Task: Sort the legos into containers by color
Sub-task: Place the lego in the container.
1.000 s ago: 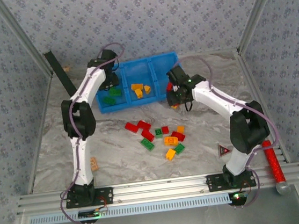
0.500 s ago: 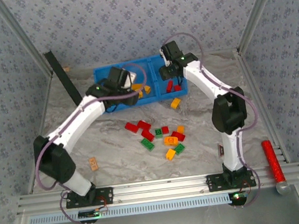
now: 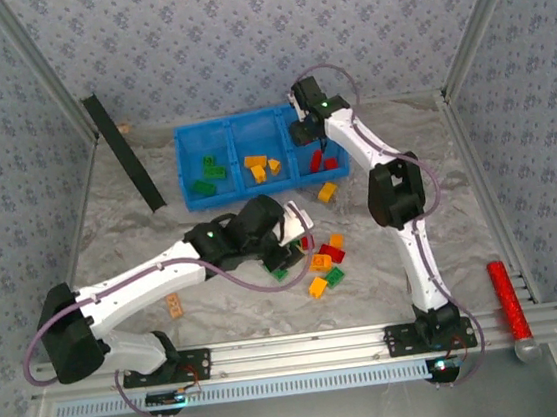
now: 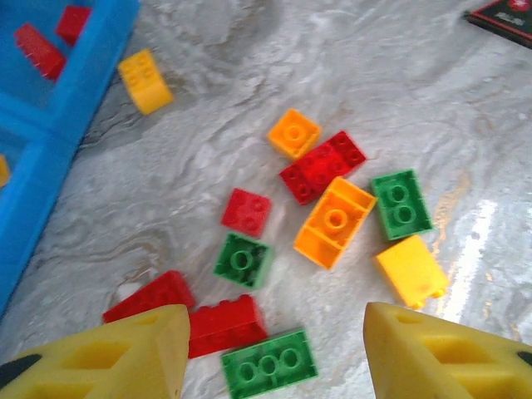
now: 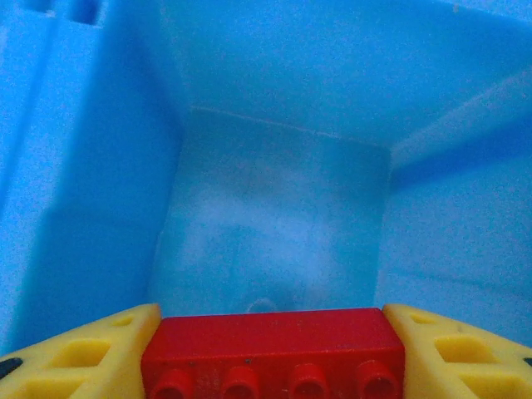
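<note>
Other red bricks already lie on the blue bottom of the bin's section (image 3: 304, 152) (image 5: 270, 237) below my right gripper. My right gripper should next move down toward it and release the red brick.
The blue bin (image 3: 186, 138) stands at the back with green legos (image 3: 209, 171) in its left compartment, orange ones (image 3: 256, 165) in the middle and red ones (image 3: 323, 161) in the right. My right gripper (image 5: 270, 332) is shut on a red brick (image 5: 270, 353) and hangs inside a blue compartment (image 5: 274, 216); from above it (image 3: 311, 136) is over the right one. My left gripper (image 4: 274, 326) is open just above the loose pile (image 3: 323, 260). A green brick (image 4: 268, 363) and a red brick (image 4: 224, 326) lie between its fingers (image 4: 125, 353).
An orange-yellow brick (image 3: 327, 192) lies alone just in front of the bin. A black bar (image 3: 123, 151) leans at the back left. A tan tile (image 3: 175, 304) sits near the left arm, and a red cylinder (image 3: 505, 293) lies at the right edge.
My left arm swung from the bin's left compartment down to the loose pile, its jaws now open. My right arm carried the red brick from the table up over the right compartment.
</note>
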`<state>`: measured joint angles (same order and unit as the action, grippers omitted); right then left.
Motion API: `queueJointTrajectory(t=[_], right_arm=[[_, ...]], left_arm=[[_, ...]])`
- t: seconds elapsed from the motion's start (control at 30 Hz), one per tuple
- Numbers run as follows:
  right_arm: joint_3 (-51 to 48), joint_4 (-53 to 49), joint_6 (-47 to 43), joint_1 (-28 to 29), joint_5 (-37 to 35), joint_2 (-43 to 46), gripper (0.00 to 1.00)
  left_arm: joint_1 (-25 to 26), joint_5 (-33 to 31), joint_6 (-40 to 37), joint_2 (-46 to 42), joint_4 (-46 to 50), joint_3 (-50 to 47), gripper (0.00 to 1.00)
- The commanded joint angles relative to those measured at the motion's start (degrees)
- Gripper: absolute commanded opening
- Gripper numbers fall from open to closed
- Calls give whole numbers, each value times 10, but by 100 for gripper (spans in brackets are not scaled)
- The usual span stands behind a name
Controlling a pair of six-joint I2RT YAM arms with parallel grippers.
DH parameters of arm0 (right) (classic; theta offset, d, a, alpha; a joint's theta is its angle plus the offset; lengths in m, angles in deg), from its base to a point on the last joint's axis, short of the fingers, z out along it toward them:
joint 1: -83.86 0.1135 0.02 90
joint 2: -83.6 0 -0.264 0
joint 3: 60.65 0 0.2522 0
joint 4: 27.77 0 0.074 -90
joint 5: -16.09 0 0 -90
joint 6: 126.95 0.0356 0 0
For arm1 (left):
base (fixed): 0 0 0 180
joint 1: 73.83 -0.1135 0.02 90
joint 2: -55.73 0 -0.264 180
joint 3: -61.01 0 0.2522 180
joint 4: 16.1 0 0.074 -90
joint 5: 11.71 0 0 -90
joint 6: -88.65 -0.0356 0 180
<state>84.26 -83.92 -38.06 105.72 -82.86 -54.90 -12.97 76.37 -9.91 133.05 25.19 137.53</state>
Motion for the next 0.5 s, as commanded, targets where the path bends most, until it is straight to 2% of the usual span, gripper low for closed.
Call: queueJointTrajectory(t=[0.0, 0.1, 0.3, 0.47], right_arm=[[35, -18, -29, -2, -30, -31, 49], [44, -16, -37, -2, -34, -48, 48], [45, -11, -36, -4, -21, -67, 48], [42, -7, -27, -6, -10, -75, 48]], left_arm=[[23, 12, -6, 8, -34, 1, 57], [42, 8, -39, 37, -37, 8, 57], [47, 31, -73, 120, -17, 54, 56], [64, 32, -121, 165, -44, 50, 54]])
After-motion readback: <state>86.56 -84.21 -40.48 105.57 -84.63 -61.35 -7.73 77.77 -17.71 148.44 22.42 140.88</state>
